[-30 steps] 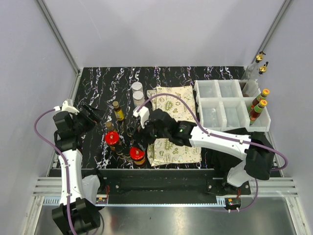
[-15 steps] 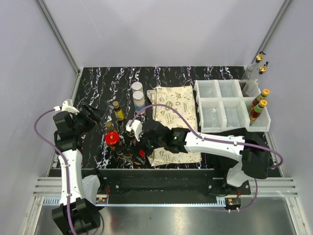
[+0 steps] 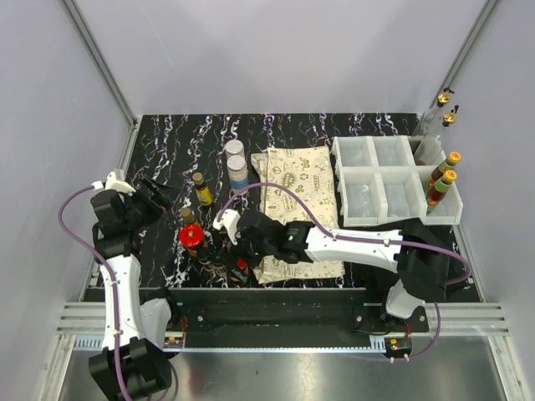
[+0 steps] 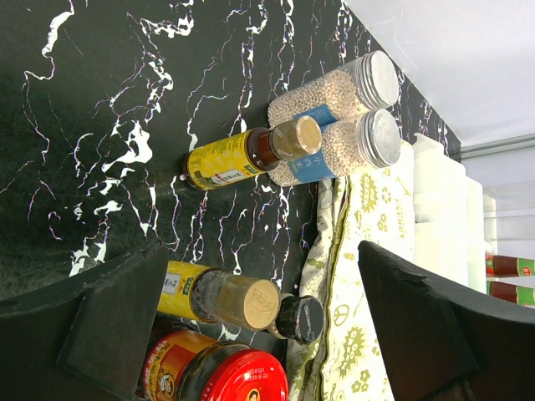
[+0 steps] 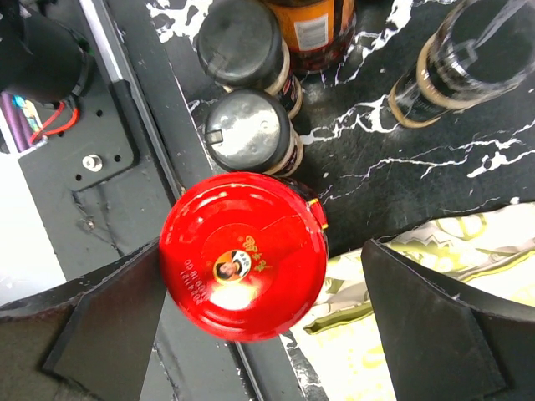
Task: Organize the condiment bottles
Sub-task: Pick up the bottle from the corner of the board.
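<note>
The fingers of my right gripper are already on both sides of the jar's red lid (image 3: 242, 264) (image 5: 243, 256), so next I will lower the gripper a little over the lid and close them around its sides.
The condiment bottles stand in a cluster at the table's front left. My right gripper (image 3: 239, 257) hangs open over a red-lidded jar (image 5: 242, 255), whose lid sits between the fingers (image 5: 104, 322), nearer the left one. Two black-capped bottles (image 5: 248, 129) stand just beyond it. My left gripper (image 3: 155, 197) is open and empty, off to the left of the cluster. In its view I see a second red-lidded jar (image 4: 221, 376), a gold-capped yellow bottle (image 4: 219, 296), a small black-capped bottle (image 4: 301, 317), another yellow-labelled bottle (image 4: 247, 152) and two clear jars (image 4: 338, 117).
The cream patterned cloth (image 3: 301, 188) lies mid-table, beside the red-lidded jar. White compartment bins (image 3: 376, 180) stand at the right, with two red gold-capped bottles (image 3: 445, 175) in their right side and two more bottles (image 3: 447, 109) behind. The table's front edge rail (image 5: 142, 109) is close to the jar.
My right arm has come lower and a little nearer, over the red-lidded jar at the front of the cluster. The left arm has not moved.
</note>
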Controlling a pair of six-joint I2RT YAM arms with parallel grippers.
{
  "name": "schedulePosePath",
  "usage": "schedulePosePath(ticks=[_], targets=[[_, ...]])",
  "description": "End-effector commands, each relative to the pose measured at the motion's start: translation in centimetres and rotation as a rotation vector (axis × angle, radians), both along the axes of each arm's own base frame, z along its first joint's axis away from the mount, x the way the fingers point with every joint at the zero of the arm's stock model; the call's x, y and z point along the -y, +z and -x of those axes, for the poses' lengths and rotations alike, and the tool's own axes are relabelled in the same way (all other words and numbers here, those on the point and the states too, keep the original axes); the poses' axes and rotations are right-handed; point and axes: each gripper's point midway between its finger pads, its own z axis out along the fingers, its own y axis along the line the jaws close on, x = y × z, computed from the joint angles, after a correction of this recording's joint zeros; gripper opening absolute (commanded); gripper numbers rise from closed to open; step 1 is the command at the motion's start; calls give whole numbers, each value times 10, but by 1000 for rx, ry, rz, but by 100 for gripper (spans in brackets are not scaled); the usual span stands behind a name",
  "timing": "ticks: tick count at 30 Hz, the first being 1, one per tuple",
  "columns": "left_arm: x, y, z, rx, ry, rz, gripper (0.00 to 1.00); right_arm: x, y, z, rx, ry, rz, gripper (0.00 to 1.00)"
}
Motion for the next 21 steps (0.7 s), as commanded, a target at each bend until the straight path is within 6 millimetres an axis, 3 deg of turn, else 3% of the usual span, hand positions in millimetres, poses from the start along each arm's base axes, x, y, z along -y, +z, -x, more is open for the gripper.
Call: schedulePosePath(ticks=[1, 6, 12, 13, 16, 17, 19, 20, 21], targets=[[1, 12, -4, 56, -21, -9, 99, -5, -11, -5, 26, -9, 28, 100], [1, 12, -5, 57, -17, -8, 99, -6, -18, -11, 40, -37, 41, 98], [1, 12, -5, 54, -21, -4, 99, -4, -11, -12, 49, -67, -2, 74], [1, 12, -5, 55, -23, -5, 99, -4, -9, -13, 51, -70, -11, 63], [2, 12, -5, 55, -24, -4, 99, 0, -6, -18, 77, -100, -12, 40], [1, 12, -5, 55, -24, -4, 99, 1, -5, -21, 89, -112, -10, 25], [1, 12, -5, 54, -22, -3, 99, 4, -2, -24, 106, -131, -11, 12], [1, 12, -5, 55, -23, -2, 99, 7, -2, -28, 122, -150, -5, 1], [1, 12, -5, 54, -22, -3, 99, 9, 3, -31, 137, -161, -12, 0]])
